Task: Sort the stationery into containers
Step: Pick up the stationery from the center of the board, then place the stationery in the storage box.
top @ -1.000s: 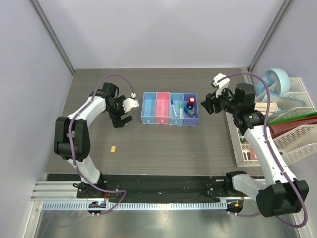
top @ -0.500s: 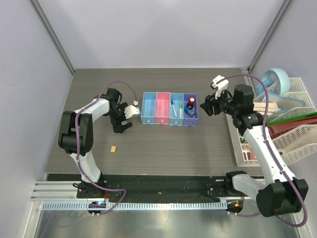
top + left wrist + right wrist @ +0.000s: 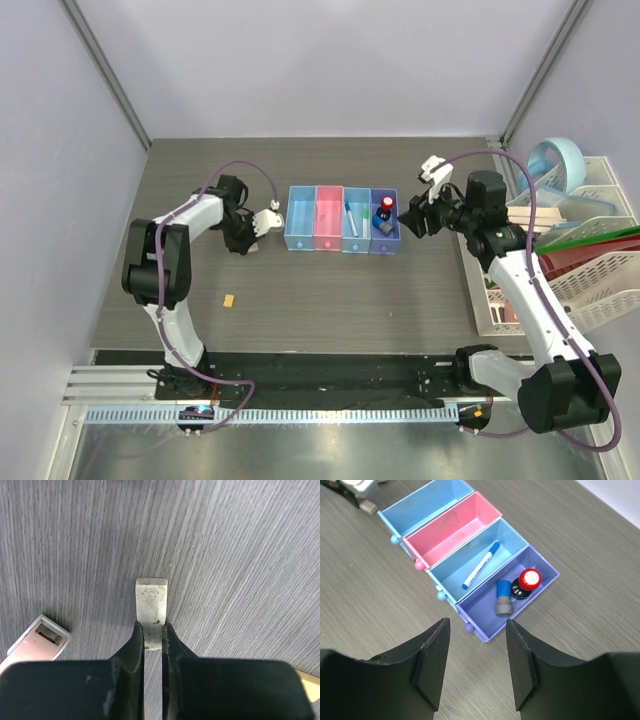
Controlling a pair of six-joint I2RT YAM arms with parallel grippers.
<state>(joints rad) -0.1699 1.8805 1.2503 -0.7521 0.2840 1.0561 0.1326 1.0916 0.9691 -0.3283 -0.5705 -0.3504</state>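
I will lift the white block point(image 3: 151, 602) with my left gripper next, move it across the end light blue bin, and then lower it over the pink point(image 3: 447, 532) bin, which is empty.
My left gripper point(image 3: 152, 626) point(image 3: 243, 243) is down at the table left of the containers, shut on a small white block point(image 3: 151, 602). A pinkish-white flat item point(image 3: 37, 642) lies to its left and a tan block point(image 3: 310, 686) point(image 3: 230, 299) to its right. The containers are a joined row: light blue point(image 3: 299, 240), pink point(image 3: 447, 532), light blue point(image 3: 507, 535) holding a blue-capped pen point(image 3: 481, 565), and darker blue point(image 3: 485, 612) holding a red-capped bottle point(image 3: 529, 580) and a blue-grey cylinder point(image 3: 503, 597). My right gripper point(image 3: 477, 624) point(image 3: 410, 220) hangs open and empty just right of the darker blue bin.
A large white rack point(image 3: 590, 290) with books and folders stands along the table's right edge, with a light blue round object point(image 3: 560, 165) behind it. Grey walls close in the back and sides. The left arm's purple cable point(image 3: 240, 165) loops above the table.
My left gripper has dropped to the table and shut on the white block. My right gripper has shifted slightly left toward the bins.
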